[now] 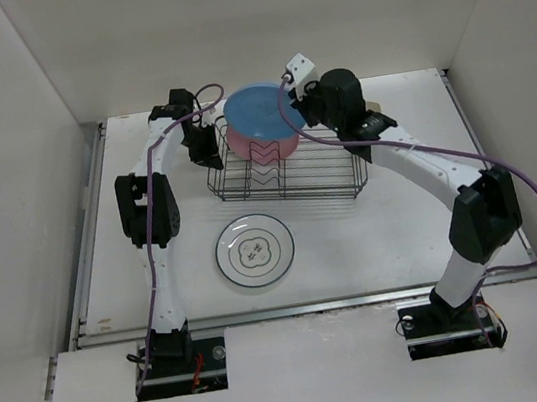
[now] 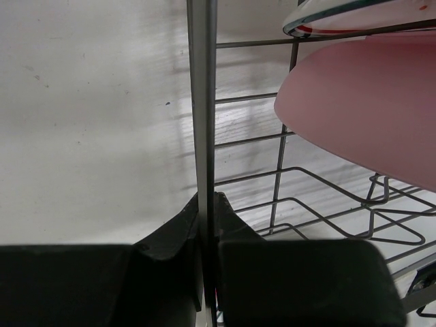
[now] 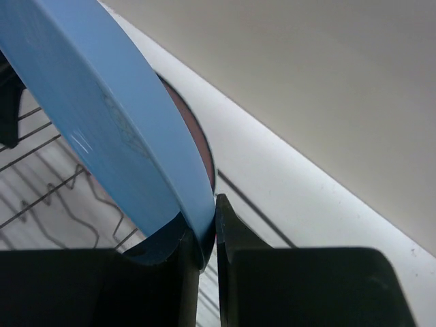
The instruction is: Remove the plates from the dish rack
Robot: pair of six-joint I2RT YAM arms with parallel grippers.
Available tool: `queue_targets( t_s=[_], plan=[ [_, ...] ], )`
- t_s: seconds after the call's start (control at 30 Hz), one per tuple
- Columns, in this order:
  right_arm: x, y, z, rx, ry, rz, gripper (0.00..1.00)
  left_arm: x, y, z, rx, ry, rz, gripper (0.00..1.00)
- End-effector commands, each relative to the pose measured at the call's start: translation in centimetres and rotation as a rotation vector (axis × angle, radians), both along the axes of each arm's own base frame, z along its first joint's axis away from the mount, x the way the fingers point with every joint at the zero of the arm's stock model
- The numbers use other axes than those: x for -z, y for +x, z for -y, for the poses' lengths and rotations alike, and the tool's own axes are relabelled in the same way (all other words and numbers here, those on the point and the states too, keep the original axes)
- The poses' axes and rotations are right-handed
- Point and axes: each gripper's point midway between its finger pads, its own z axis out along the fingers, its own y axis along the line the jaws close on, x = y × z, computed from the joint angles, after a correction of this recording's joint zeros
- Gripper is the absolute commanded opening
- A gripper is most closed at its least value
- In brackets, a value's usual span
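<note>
I need to draw my right gripper back past the rack (image 1: 291,179) and down next to release the blue plate, because bare tabletop beside the white plate (image 1: 332,227) lies back and below my right gripper.
The black wire dish rack (image 1: 291,179) stands mid-table. My right gripper (image 1: 296,106) is shut on the edge of a plain blue plate (image 1: 257,112), which tilts above the rack's far left end. In the right wrist view the blue plate (image 3: 116,122) is pinched at its rim between the fingers of the gripper (image 3: 211,231). A pink plate (image 1: 248,146) leans in the rack under it, and shows large in the left wrist view (image 2: 368,116). My left gripper (image 2: 206,208) is shut on the dish rack's rim wire (image 2: 202,102) at the left end (image 1: 207,154). A white plate with a flower outline (image 1: 255,251) lies flat on the table in front of the rack.
Another plate's rim with teal and red lines (image 2: 340,15) peeks in above the pink one. White walls enclose the table on the left, back and right. The table's metal front edge (image 1: 304,306) runs just behind the arm bases.
</note>
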Motion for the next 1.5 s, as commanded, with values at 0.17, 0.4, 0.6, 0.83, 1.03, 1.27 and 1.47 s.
queue_targets(
  t_s=[0.17, 0.4, 0.6, 0.83, 1.03, 1.27, 1.47],
  plan=[
    [-4.1, -8.8, -3.6, -0.372, 0.109, -0.195, 0.00, -1.3, 0.0, -0.5, -0.056, -0.037, 0.000, 0.00],
    [2.4, -15.4, -2.6, -0.459, 0.137, -0.577, 0.00, -2.1, 0.8, -0.4, -0.064, -0.046, 0.037, 0.00],
    [6.4, -20.3, -0.8, -0.410, 0.225, -0.842, 0.00, -2.6, 1.3, -0.5, -0.067, -0.041, 0.067, 0.00],
    [12.1, -24.0, 1.8, -0.218, 0.259, -1.077, 0.00, -2.7, 1.8, -0.3, -0.092, -0.057, 0.092, 0.00],
    [16.6, -24.2, 6.2, 0.088, 0.290, -1.174, 0.00, -2.5, 1.8, -0.3, -0.135, -0.063, 0.077, 0.00],
    [18.3, -23.7, 10.4, 0.332, 0.319, -1.163, 0.00, -2.6, 1.9, -1.3, -0.254, -0.133, 0.028, 0.00],
    [19.4, -23.4, 12.1, 0.420, 0.312, -1.171, 0.00, -2.5, 1.0, -1.6, -0.310, -0.123, -0.001, 0.00]
  ],
)
